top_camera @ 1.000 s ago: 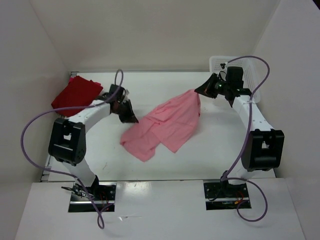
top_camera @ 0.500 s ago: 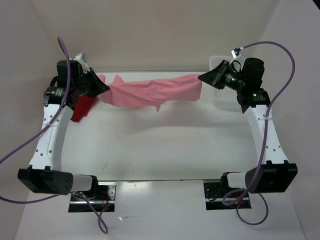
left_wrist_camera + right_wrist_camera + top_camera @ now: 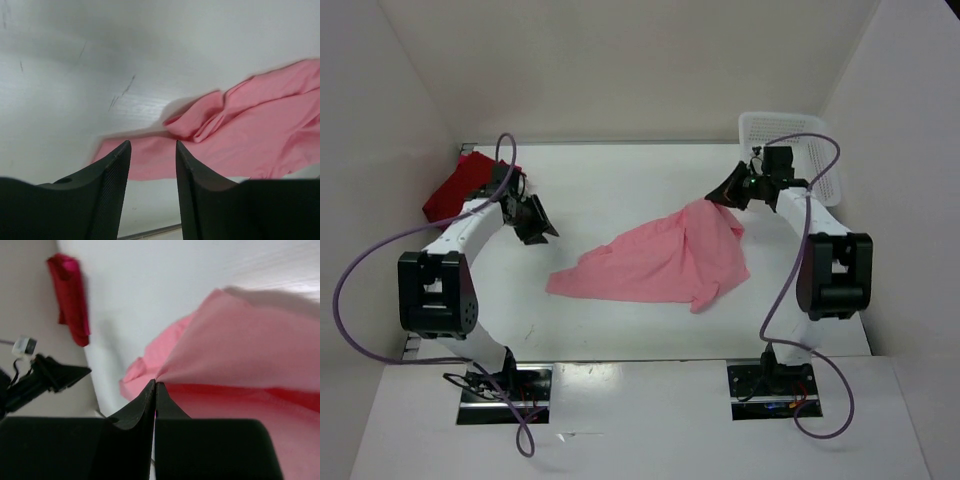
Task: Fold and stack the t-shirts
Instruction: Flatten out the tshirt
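My right gripper already holds the shirt's opposite corner raised, so next my left gripper needs to move back toward my base and lower open onto the shirt's narrow loose end (image 3: 558, 284) (image 3: 106, 146).
A light pink t-shirt (image 3: 660, 262) lies crumpled across the middle of the table, its right corner lifted. My right gripper (image 3: 717, 197) is shut on that corner; in the right wrist view the pinched cloth (image 3: 240, 340) fans out from the shut tips (image 3: 154, 383). My left gripper (image 3: 544, 232) hovers left of the shirt, open and holding nothing. In the left wrist view its fingers (image 3: 152, 145) frame the shirt's near edge (image 3: 250, 135) from above, apart from it. A red t-shirt (image 3: 460, 185) lies folded at the back left corner, also in the right wrist view (image 3: 70, 295).
A white mesh basket (image 3: 790, 135) stands at the back right corner behind my right arm. White walls close the table on the left, back and right. Purple cables loop from both arms.
Half a second ago both grippers held the pink shirt stretched in the air at the back. The left gripper has let go and opened, both arms have lowered, and the shirt has dropped onto the table.
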